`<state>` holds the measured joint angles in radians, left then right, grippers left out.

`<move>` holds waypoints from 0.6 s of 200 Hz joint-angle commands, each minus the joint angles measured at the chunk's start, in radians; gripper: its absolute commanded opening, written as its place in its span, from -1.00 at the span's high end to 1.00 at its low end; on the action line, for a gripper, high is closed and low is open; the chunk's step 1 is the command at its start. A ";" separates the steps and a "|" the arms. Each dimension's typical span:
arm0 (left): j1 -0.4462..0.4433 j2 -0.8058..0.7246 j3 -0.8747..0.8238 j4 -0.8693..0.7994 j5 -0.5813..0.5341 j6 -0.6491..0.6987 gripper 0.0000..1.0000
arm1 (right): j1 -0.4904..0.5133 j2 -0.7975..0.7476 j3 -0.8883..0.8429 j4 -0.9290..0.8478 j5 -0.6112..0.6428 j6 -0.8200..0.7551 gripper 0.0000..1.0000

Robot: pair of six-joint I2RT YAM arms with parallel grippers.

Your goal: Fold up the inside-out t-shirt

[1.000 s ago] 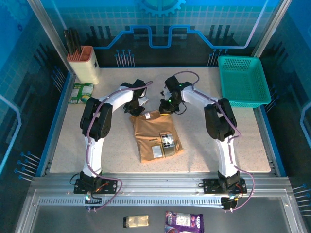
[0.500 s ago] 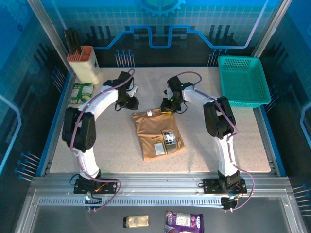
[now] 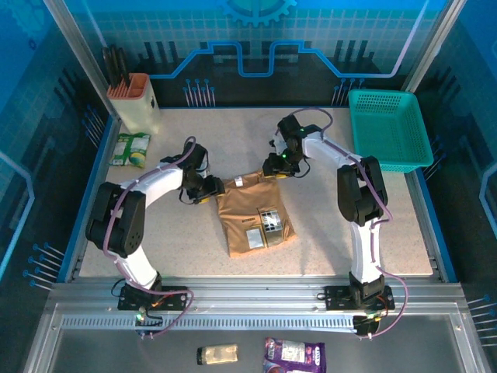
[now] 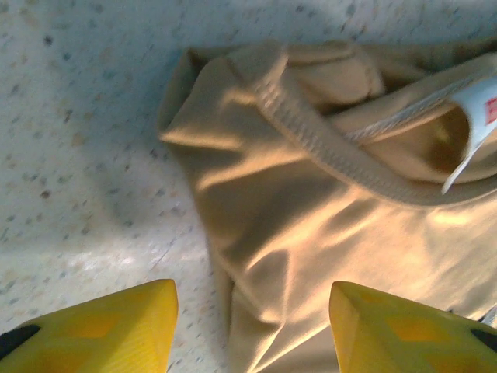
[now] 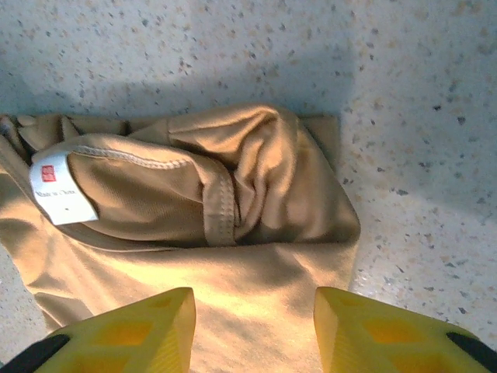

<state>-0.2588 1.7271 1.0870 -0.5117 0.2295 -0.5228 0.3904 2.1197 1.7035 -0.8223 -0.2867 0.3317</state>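
The open left gripper moves down and outward over the hemmed flap (image 3: 226,186) (image 4: 237,124) at the t-shirt's far corner next, because that flap still lies beyond its fingertips.
The inside-out t-shirt (image 3: 252,219) lies as a small tan folded bundle in the middle of the table, with printed labels on its top face. My left gripper (image 3: 207,189) is at its far left corner. In the left wrist view the gripper (image 4: 252,330) is open, and its yellow fingers (image 4: 101,330) straddle the t-shirt's (image 4: 311,210) left edge, with the collar and white tag (image 4: 475,116) beyond. My right gripper (image 3: 273,166) is at the far right corner. In the right wrist view this gripper (image 5: 252,330) is open above the bunched fabric (image 5: 233,194) and holds nothing. The tag (image 5: 58,183) is at the left.
A teal basket (image 3: 388,128) stands at the back right. A holder with dark utensils (image 3: 133,101) is at the back left, with a green packet (image 3: 130,148) in front of it. A small jar and a purple packet lie on the grey surface in front of the near rail.
Both grippers have opened and let go of the shirt's far edge. The left arm swung out to the left and its gripper came back down to the far left corner. The right gripper shifted slightly right.
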 commanded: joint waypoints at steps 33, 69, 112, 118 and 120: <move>-0.002 0.103 0.033 0.073 -0.020 -0.060 -0.02 | -0.015 -0.074 -0.055 -0.033 0.013 -0.015 0.08; -0.002 0.145 0.055 0.058 -0.065 -0.062 0.03 | -0.015 -0.103 -0.069 -0.040 0.020 -0.010 0.07; -0.034 0.185 0.090 0.039 -0.071 -0.052 0.27 | -0.022 -0.118 -0.082 -0.044 0.032 -0.007 0.08; -0.041 0.191 0.100 0.028 -0.082 -0.047 0.29 | -0.023 -0.117 -0.082 -0.044 0.033 -0.006 0.08; -0.042 0.192 0.103 0.024 -0.084 -0.046 0.30 | -0.022 -0.118 -0.084 -0.044 0.032 -0.006 0.08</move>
<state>-0.2672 1.8706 1.1473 -0.4644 0.1787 -0.5777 0.3847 2.0296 1.6394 -0.8391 -0.2638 0.3313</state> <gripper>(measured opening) 0.370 0.462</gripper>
